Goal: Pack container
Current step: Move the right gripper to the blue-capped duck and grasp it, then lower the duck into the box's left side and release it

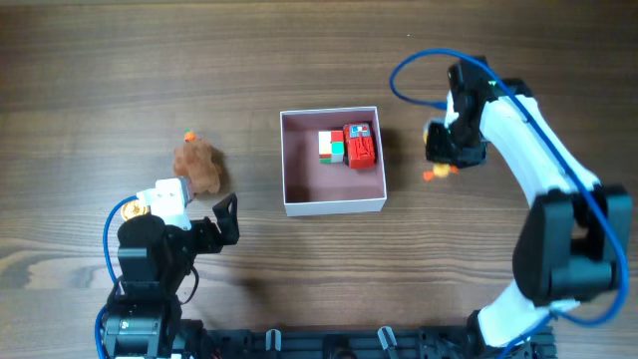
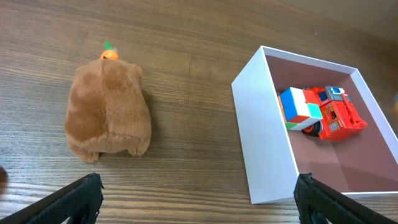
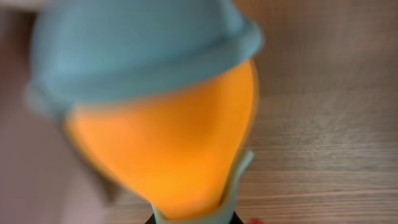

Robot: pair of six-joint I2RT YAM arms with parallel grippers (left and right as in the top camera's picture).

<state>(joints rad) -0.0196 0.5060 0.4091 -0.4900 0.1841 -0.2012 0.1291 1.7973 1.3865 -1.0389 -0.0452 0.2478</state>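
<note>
The right gripper carries the orange toy to the left in the overhead view over the container's free bottom beyond the cube next. It then lowers the toy and releases it.
The container [image 1: 334, 205] stands at mid table, white walls and dusty pink inside; it also shows in the left wrist view [image 2: 264, 143]. In it lie a white, red and green cube [image 1: 331, 147] and a red toy truck [image 1: 360, 145]. A brown plush toy [image 1: 197, 165] lies left of the container, ahead of my left gripper [image 1: 227, 219], which is open and empty. My right gripper [image 1: 444, 145], right of the container, is shut on an orange toy with a blue hat [image 3: 168, 130], which fills the right wrist view, blurred.
The plush [image 2: 109, 109] carries a small toy orange with a green leaf [image 2: 109, 53] at its far end. Blue cables loop over the right arm [image 1: 538, 150]. Bare wooden table lies around the container.
</note>
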